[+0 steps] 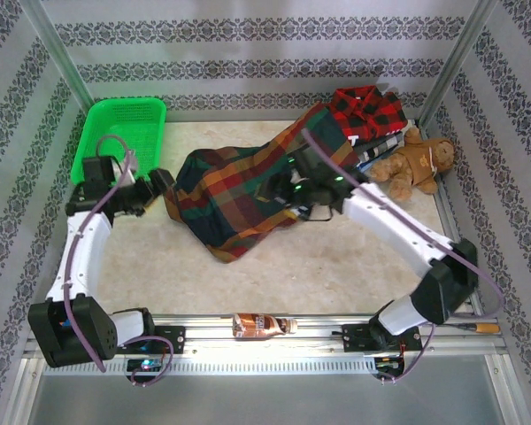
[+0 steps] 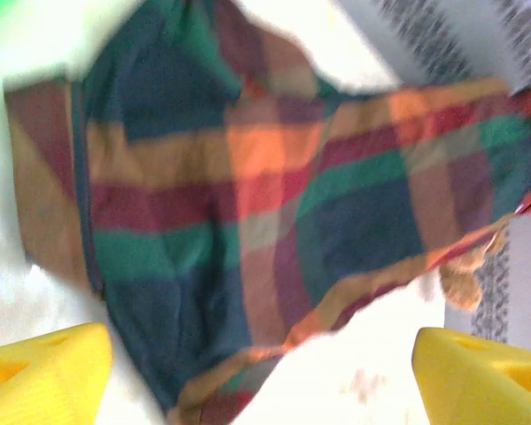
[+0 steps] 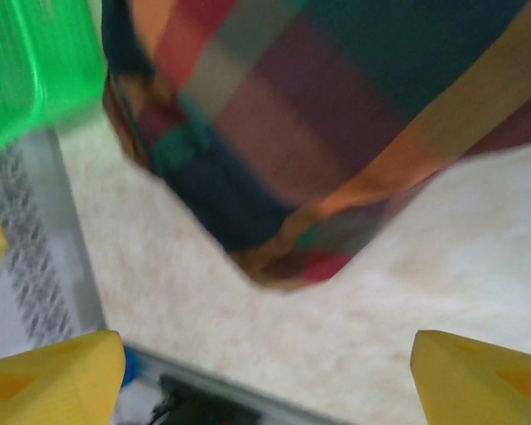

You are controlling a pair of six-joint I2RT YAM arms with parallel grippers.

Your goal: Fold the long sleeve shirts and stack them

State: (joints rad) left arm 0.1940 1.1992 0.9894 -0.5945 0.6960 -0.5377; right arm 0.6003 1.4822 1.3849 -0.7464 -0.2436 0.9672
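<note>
My right gripper is to move down toward the teddy bear and close on the plaid shirt's exposed near hem, which has bare tabletop just below it.
The large orange, green, navy and red plaid shirt (image 1: 239, 190) lies crumpled across the middle of the table. My left gripper (image 1: 159, 186) is at its left edge and stands open. In the left wrist view the yellow fingertips (image 2: 44, 372) stand wide apart over the plaid cloth (image 2: 248, 204). My right gripper (image 1: 294, 190) hovers over the shirt's right part, also open. The right wrist view has its fingertips (image 3: 482, 381) spread above bare table, just short of the plaid hem (image 3: 319, 115). A red-black check shirt (image 1: 367, 111) tops a small pile (image 1: 380, 146) at the back right.
A green basket (image 1: 119, 133) stands at the back left, close to the left arm. A brown teddy bear (image 1: 416, 164) sits by the pile at the right. A brown bottle (image 1: 261, 326) lies on the front rail between the arm bases. Patterned walls surround the table.
</note>
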